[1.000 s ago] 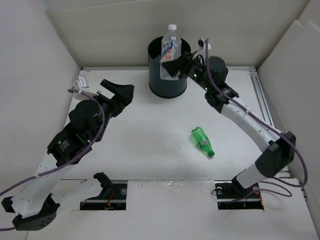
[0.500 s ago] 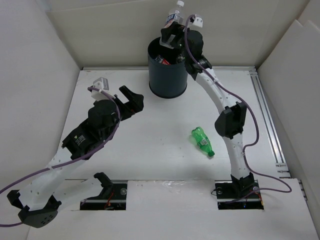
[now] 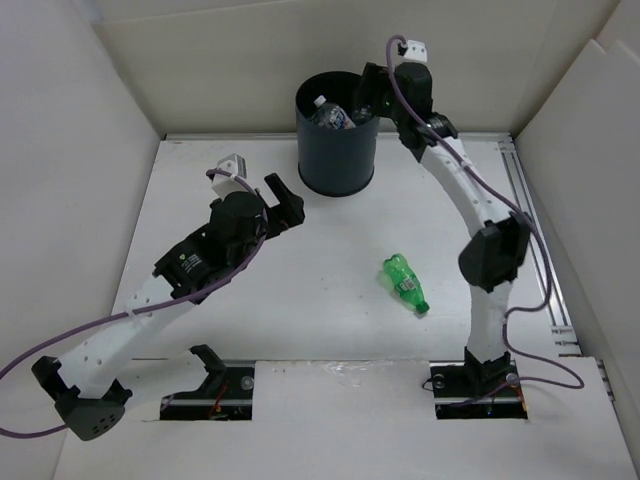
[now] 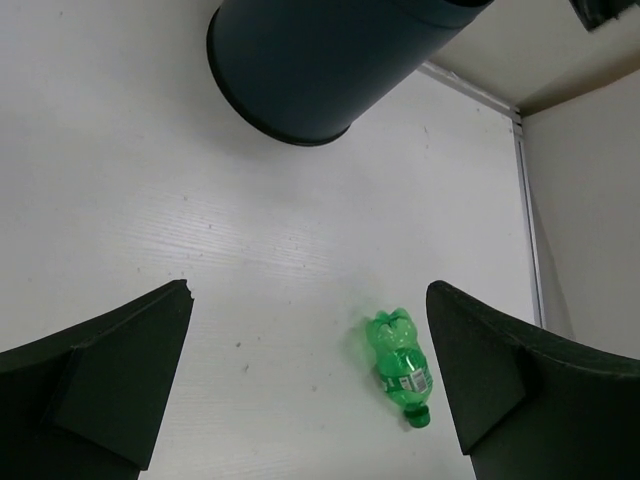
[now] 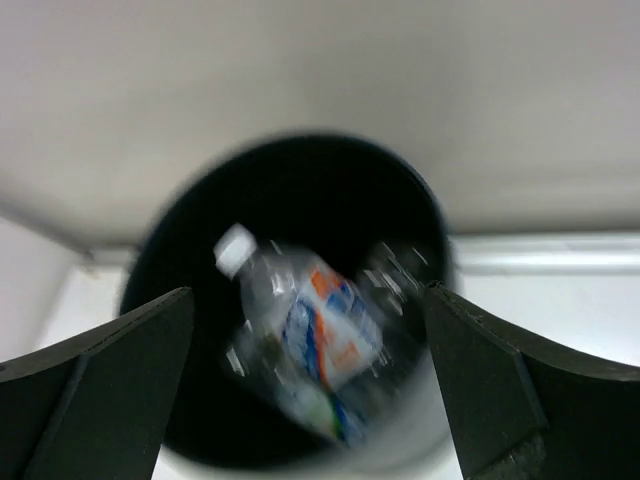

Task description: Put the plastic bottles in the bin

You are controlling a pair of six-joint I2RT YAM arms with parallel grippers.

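Note:
Next, my right gripper pulls back and lowers onto its capless end (image 3: pixel 395 265), as the green bottle, the last one outside the bin (image 3: pixel 335 160), lies below and back from it.
The dark bin (image 3: pixel 335 160) stands at the back of the table. My right gripper (image 3: pixel 367 97) hovers open above its right rim. Below the open jaws (image 5: pixel 308 300) a clear bottle with a white cap and a white-blue label (image 5: pixel 320 335) lies blurred inside the bin (image 5: pixel 180 445), free of the fingers. From above, that bottle (image 3: pixel 328 114) shows in the bin's mouth. A green bottle (image 3: pixel 404 282) lies on its side on the table, right of centre. My left gripper (image 3: pixel 285 198) is open and empty, left of the bin; its view looks down on the green bottle (image 4: pixel 400 368) and the bin (image 4: pixel 320 60).
White boards wall the table on the left, back and right. A metal rail (image 3: pixel 530 210) runs along the right side. Both arm bases sit in slots at the near edge (image 3: pixel 215 385).
My right gripper carried the clear bottle up over the bin and opened; the bottle dropped inside. My left arm has swung right and down, toward the bin.

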